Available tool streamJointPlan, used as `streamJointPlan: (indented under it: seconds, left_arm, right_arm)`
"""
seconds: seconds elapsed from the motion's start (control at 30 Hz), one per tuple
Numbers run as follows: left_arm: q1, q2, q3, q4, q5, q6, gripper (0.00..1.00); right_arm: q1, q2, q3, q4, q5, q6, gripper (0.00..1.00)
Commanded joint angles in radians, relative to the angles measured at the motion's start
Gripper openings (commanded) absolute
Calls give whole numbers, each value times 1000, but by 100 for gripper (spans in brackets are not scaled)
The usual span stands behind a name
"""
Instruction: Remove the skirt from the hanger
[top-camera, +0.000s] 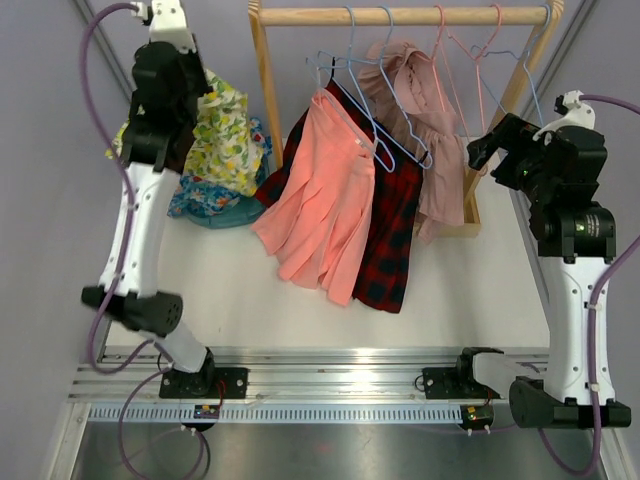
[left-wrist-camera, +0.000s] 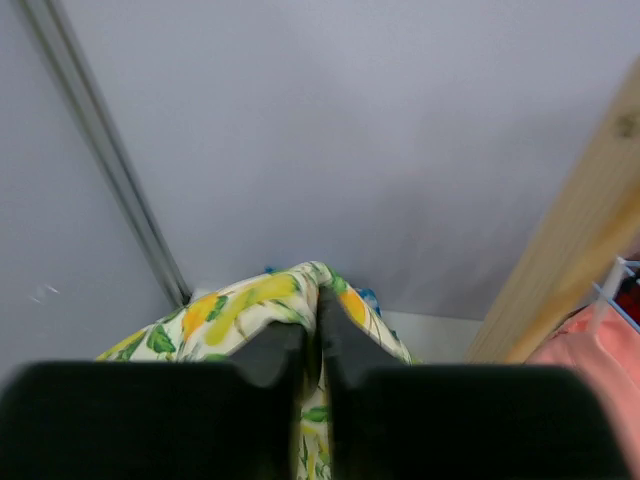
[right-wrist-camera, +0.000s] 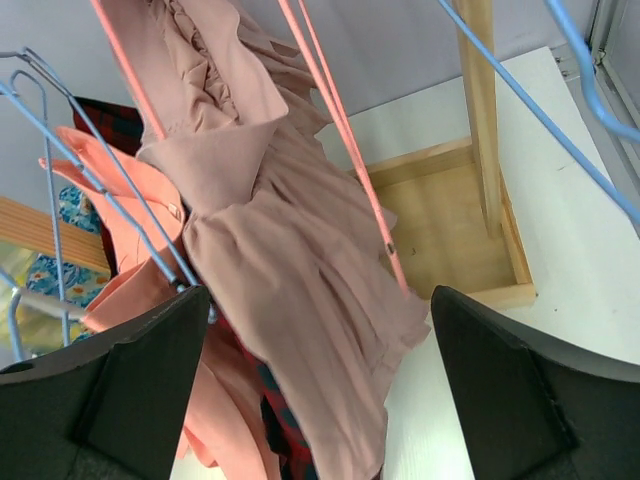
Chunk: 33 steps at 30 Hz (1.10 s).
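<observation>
The dusty pink skirt hangs on the pink hanger, so I need to raise my right gripper outward and left in the top view, onto the pink hanger's wire.
My left gripper (left-wrist-camera: 318, 330) is shut on a fold of a lemon-print floral skirt (left-wrist-camera: 230, 310), which rises between its black fingers. In the top view that floral skirt (top-camera: 228, 140) hangs from the left gripper (top-camera: 198, 90) at the far left, off the rack and with no hanger in it. A coral skirt (top-camera: 320, 190), a red plaid one (top-camera: 395, 230) and a dusty pink one (top-camera: 435, 170) hang on wire hangers from the wooden rail (top-camera: 400, 15). My right gripper (right-wrist-camera: 320, 292) stands wide open just in front of the dusty pink skirt (right-wrist-camera: 290, 260), holding nothing.
The rack's left wooden post (top-camera: 268, 90) stands close beside the floral skirt. Its base frame (right-wrist-camera: 440, 220) lies on the white table behind the pink skirt. Bare blue hangers (right-wrist-camera: 560, 120) and a pink hanger (right-wrist-camera: 340, 130) hang near the right gripper. Blue fabric (top-camera: 205, 212) lies under the floral skirt.
</observation>
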Motion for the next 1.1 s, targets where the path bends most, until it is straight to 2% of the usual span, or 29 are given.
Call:
streamJointPlan:
  seconds: [0.0,0.03,0.07,0.13,0.17,0.2,0.27,0.3,0.4,0.53,0.77,0.9,1.07]
  left_arm:
    - [34,184,109,-50,48,-49,43]
    - [40,242,112,-70,25,-64,87]
    - [68,270,115,-139,60,-127,99]
    - [117,272,75,-210,176,-246,99]
    - [123,243,10,-196,188,-268,99]
    - [123,200,-155,-163,191,-281,99]
    - [123,35,-344,-42,226,-285,99]
    - [120,-30,-493,-14,237,-290,99]
    - [109,-217,-650,-7,249,-296,99]
    - [76,-403,-898,-102,260,-310,99]
    - [39,-656,-1126,-242,243,-335,99]
    - [25,-762,-1192,-293,217,-341,99]
    - [7,-865,-1227,-268,202,-350,99]
  right_arm:
    - [-1,-79,-10,-9,-2,-11,99]
    - [-1,-94,0,-18,1,-23,99]
    - [-1,-111,7,-17,6,-24,100]
    - [-1,-157,30,1,3,-31,100]
    - [-1,-166,39,9,-6,-28,99]
    - [-1,-166,50,21,-27,-28,99]
    - [-1,-148,79,54,-116,-26,100]
    - [-1,-105,110,60,-176,-26,99]
    - [0,8,186,52,-263,-17,99]
    - [0,128,230,127,-344,26,89]
    - [9,344,323,183,-400,57,83]
    - [15,418,395,192,-403,64,82]
    - [52,476,446,199,-382,68,82]
